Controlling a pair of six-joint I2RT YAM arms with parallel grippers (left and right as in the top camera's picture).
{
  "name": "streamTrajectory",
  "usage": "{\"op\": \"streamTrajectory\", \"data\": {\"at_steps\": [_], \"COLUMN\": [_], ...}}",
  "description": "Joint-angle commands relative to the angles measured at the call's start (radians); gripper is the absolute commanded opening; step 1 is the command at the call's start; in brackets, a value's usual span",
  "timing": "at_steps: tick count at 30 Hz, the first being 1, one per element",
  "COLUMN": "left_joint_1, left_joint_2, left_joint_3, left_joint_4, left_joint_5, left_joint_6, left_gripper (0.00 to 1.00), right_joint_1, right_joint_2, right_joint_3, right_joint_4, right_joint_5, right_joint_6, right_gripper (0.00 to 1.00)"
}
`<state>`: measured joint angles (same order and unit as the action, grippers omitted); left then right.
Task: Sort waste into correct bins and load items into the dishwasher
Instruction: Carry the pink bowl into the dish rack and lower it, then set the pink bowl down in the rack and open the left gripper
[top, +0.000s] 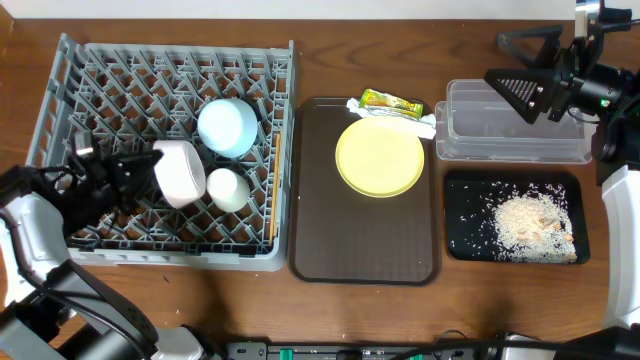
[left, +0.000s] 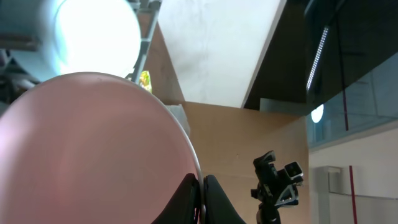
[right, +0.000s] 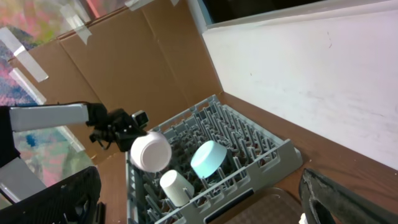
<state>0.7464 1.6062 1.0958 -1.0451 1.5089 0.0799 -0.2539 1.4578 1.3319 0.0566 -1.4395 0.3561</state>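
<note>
My left gripper lowers the pink bowl (top: 178, 172) away from the white cup onto bare pegs of the rack and opens next, since it still hangs over the rack, close beside the cup.
My left gripper (top: 143, 170) is shut on the rim of the pink bowl (top: 178, 172), holding it on its side just over the grey dishwasher rack (top: 100, 80). In the left wrist view the bowl (left: 87, 155) fills the lower left of the frame, its rim pinched by my gripper (left: 201, 200). A light blue bowl (top: 228, 127) and a white cup (top: 229, 188) sit upside down in the rack. Thin wooden chopsticks (top: 272, 180) lie along its right side. The yellow plate (top: 380, 158) rests on the brown tray (top: 365, 240). My right gripper (top: 535, 82) hangs open over the clear tub (top: 515, 135).
A yellow-green wrapper (top: 390, 102) and white packaging (top: 428, 124) lie behind the plate. Rice (top: 535, 225) is heaped in the black tray (top: 462, 215) at the front right. From the right wrist, the rack (right: 249, 143) and the pink bowl (right: 151, 151) are in sight.
</note>
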Motion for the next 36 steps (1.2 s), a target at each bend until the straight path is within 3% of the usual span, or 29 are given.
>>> {"op": "streamTrajectory", "data": {"at_steps": [1,9,18,24,31,36], "left_joint_1": [0.018,0.043,0.056,0.059,0.151,0.178], "left_joint_2": [-0.001,0.05,0.094,0.094,0.094,0.094], "left_joint_3": [-0.012,-0.021,-0.029,-0.029,-0.029,-0.029], "left_joint_4": [0.014,0.014,-0.002,0.009,0.014,0.015], "left_joint_5": [-0.01,-0.059,0.001,-0.103,-0.124,-0.195], "left_joint_6": [0.024,0.024,0.013,0.013,-0.003,-0.003], "left_gripper": [0.08,0.08,0.08,0.08,0.08,0.17], "right_joint_1": [-0.007,-0.007,-0.007,-0.007,-0.007,-0.007], "right_joint_2": [0.001,0.001,0.001,0.001,0.001,0.001], "right_joint_3": [0.0,0.0,0.0,0.0,0.0,0.0], "right_joint_4": [0.0,0.0,0.0,0.0,0.0,0.0], "right_joint_5": [-0.001,-0.001,-0.001,-0.001,-0.001,-0.001], "right_joint_6": [0.002,0.002,0.002,0.002,0.002,0.002], "right_gripper": [0.99,0.99,0.99,0.99,0.99,0.99]}}
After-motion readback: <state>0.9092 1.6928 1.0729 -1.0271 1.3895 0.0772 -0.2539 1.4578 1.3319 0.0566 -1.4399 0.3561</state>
